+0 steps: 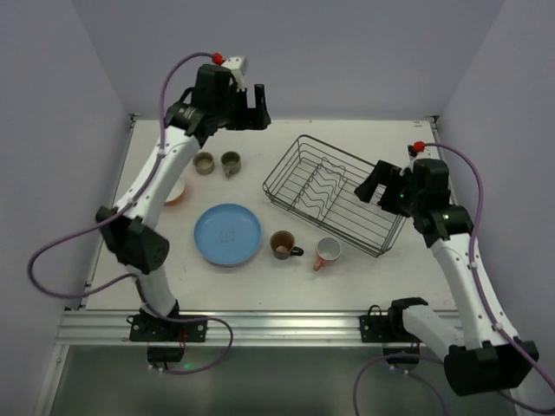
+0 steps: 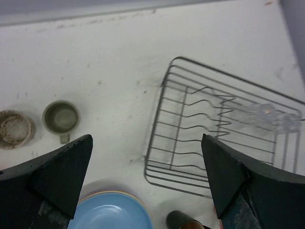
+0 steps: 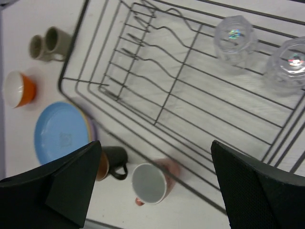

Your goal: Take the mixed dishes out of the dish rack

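My right gripper will move outward and down onto the clear glass nearer the rack's wavy wires, since a gap beside the other glass leaves room for fingers.
The black wire dish rack stands at centre right and holds two clear glasses upside down at its right end. They also show in the left wrist view. My right gripper hangs open and empty above that end of the rack. My left gripper is open and empty, high above the table left of the rack. On the table are a light blue plate stacked on others, a brown mug, a pink mug, two olive cups and an orange bowl.
The pink mug and brown mug lie close to the rack's near rim. Tan and lilac plate edges show under the blue plate. Grey walls close the table at the back and both sides.
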